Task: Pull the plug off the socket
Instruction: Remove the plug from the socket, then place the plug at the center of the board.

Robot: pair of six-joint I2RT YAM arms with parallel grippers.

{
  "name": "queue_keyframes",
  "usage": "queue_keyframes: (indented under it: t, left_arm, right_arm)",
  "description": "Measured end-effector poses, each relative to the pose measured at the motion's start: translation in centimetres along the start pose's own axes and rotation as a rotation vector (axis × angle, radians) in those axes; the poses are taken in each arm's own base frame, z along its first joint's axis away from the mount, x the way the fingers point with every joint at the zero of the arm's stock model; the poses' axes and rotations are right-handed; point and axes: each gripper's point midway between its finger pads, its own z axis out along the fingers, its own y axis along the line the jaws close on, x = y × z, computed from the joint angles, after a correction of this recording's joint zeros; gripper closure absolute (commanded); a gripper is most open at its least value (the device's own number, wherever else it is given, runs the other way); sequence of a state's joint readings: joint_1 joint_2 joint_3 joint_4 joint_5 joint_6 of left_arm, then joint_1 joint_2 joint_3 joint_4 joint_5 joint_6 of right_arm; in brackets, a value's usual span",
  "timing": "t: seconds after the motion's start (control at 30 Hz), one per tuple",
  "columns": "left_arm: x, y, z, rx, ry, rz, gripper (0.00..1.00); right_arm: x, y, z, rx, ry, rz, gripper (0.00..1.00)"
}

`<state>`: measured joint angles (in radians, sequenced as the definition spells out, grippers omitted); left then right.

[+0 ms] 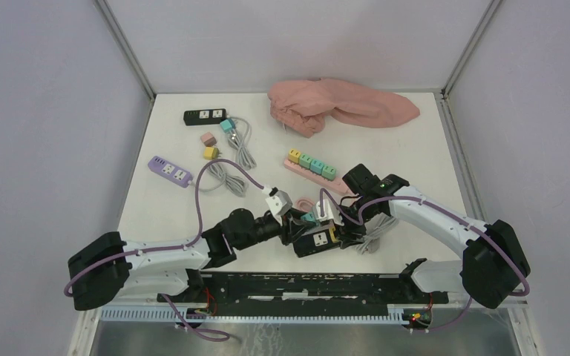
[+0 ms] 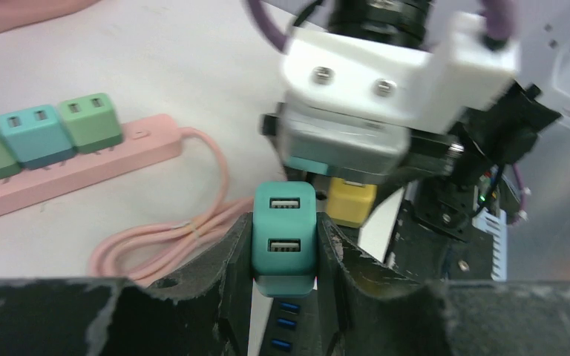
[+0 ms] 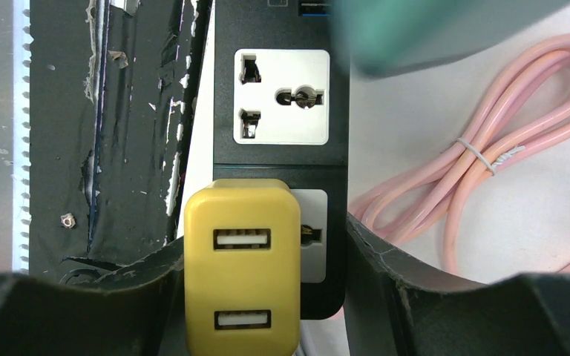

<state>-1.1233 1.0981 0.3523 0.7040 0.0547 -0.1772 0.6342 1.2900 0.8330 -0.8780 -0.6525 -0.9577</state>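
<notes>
My left gripper moves outward and to the left in the top view next. It then releases beside the loose yellow plug, since the teal plug [image 1: 309,217] is off the power strip.
A black power strip, the socket [image 1: 313,243] [image 3: 282,172], lies at the near middle between both grippers. My left gripper [image 1: 306,219] [image 2: 284,248] is shut on a teal plug [image 2: 284,233] [image 1: 309,217], which is held just above the strip's end with the blue USB ports [image 2: 289,334]. In the right wrist view the teal plug [image 3: 430,30] is a blur over the strip, and the white outlet [image 3: 282,96] beside it is bare. My right gripper [image 1: 334,233] [image 3: 263,245] clamps the strip's other end, where a yellow plug [image 3: 241,267] [image 2: 351,200] sits plugged in.
A pink power strip [image 1: 312,169] [image 2: 67,170] with several plugs lies behind, its coiled pink cable [image 3: 475,156] beside the black strip. Farther back are a pink cloth [image 1: 341,104], a second black strip [image 1: 204,116], a purple strip [image 1: 169,170], loose plugs [image 1: 209,145] and grey cable [image 1: 237,148].
</notes>
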Motion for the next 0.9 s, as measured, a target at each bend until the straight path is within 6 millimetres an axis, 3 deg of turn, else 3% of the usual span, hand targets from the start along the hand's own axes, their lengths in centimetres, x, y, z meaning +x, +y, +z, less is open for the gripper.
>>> queue_keyframes:
  t: [0.17,0.37,0.63,0.77,0.9]
  left_arm:
    - [-0.7,3.6,-1.1,-0.139,-0.035,-0.079,0.97]
    - [0.1,8.6,-3.4,-0.347,-0.004,-0.194,0.97]
    - [0.1,16.8,-9.0,-0.671,-0.041,-0.323,0.97]
    - [0.6,21.4,-11.9,-0.817,-0.09,-0.457,0.97]
    - [1.7,24.6,-13.4,-0.905,-0.141,-0.614,0.97]
  right_arm:
    - [0.1,0.0,0.0,0.002,0.003,0.001,1.0]
    - [0.3,0.0,-0.2,0.001,0.01,0.012,0.99]
    - [0.4,-0.2,-0.6,0.012,0.019,0.024,0.99]
    - [0.5,-0.3,-0.7,0.014,0.022,0.027,0.99]
    - [0.6,-0.2,-0.7,0.015,0.027,0.029,0.98]
